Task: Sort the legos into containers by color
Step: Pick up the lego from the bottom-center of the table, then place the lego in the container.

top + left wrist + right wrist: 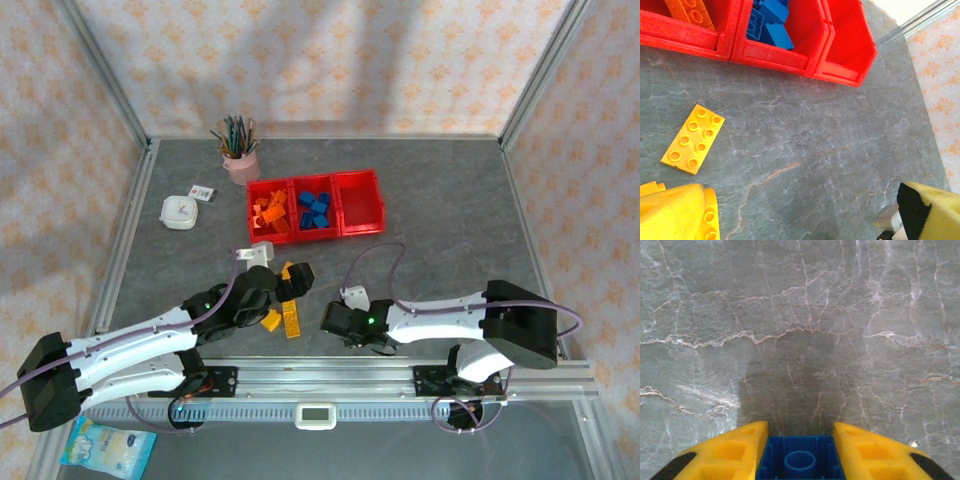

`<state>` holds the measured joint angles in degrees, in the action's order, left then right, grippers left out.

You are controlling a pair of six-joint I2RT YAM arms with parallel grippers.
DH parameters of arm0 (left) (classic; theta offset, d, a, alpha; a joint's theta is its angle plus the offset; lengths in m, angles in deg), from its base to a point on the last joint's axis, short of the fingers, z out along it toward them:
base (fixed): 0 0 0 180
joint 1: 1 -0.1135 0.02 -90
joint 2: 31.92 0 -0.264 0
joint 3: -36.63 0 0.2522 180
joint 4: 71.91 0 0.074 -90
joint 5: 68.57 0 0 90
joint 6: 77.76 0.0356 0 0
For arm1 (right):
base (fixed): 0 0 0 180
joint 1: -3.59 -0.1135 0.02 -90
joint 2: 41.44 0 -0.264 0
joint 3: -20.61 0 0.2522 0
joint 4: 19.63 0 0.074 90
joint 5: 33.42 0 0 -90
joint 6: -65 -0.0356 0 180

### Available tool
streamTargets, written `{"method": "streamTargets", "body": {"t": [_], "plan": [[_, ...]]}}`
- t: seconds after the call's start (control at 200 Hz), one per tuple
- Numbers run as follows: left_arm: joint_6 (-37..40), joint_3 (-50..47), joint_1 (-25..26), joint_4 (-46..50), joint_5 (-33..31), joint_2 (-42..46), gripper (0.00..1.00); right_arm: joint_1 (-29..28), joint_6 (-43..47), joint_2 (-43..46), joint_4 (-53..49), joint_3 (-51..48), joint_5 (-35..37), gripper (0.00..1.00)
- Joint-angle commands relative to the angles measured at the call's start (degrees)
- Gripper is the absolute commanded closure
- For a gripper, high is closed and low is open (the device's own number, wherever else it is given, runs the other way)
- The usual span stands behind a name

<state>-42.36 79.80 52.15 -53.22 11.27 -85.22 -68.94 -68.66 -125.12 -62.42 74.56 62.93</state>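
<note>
The middle container point(315, 208) already holds blue legos, so I will lift my right gripper, carry the blue lego outward over that container and let it go inside.
The red containers point(360, 228) sit in a row at mid-table. The left bin holds orange legos point(270, 212), the middle one blue legos point(314, 208), and the right one point(845, 40) holds none. My right gripper point(800, 440) is shut on a blue lego point(800, 460), which sits underside up between the yellow fingers, low over the table; in the top view this gripper point(333, 322) is near the front. My left gripper point(805, 220) is open over bare table. A flat yellow lego point(692, 139) lies to its left, and another point(710, 222) lies by its left finger.
A pink cup of pens point(240, 160), a small white box point(179, 212) and a card point(202, 192) stand at the back left. Metal frame rails point(120, 250) border the table. Yellow legos point(292, 321) lie between the two grippers, near the front rail.
</note>
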Motion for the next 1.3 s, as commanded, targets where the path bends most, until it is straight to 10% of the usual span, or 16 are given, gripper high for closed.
{"method": "streamTargets", "body": {"t": [0.0, 0.44, 0.951, 1.296], "plan": [[0.1, -0.7, 0.1, 0.1, -2.2, 1.7, 0.01, 1.2, -1.4, -0.2, -1.0, 2.5, 2.8, 0.74], [6.2, 5.2, -2.3, 9.8, -7.2, 5.5, 0.01, 13.6, 12.1, -2.8, 2.8, 18.4, 2.9, 0.74], [12.4, 9.1, -13.8, 16.3, -7.3, 9.5, 0.01, 31.6, 25.8, -35.0, 7.0, 56.8, 1.8, 0.73], [12.7, 9.5, -15.0, 16.0, -6.7, 8.8, 0.01, 33.5, 30.3, -40.6, 4.2, 69.6, -1.5, 0.42]]}}
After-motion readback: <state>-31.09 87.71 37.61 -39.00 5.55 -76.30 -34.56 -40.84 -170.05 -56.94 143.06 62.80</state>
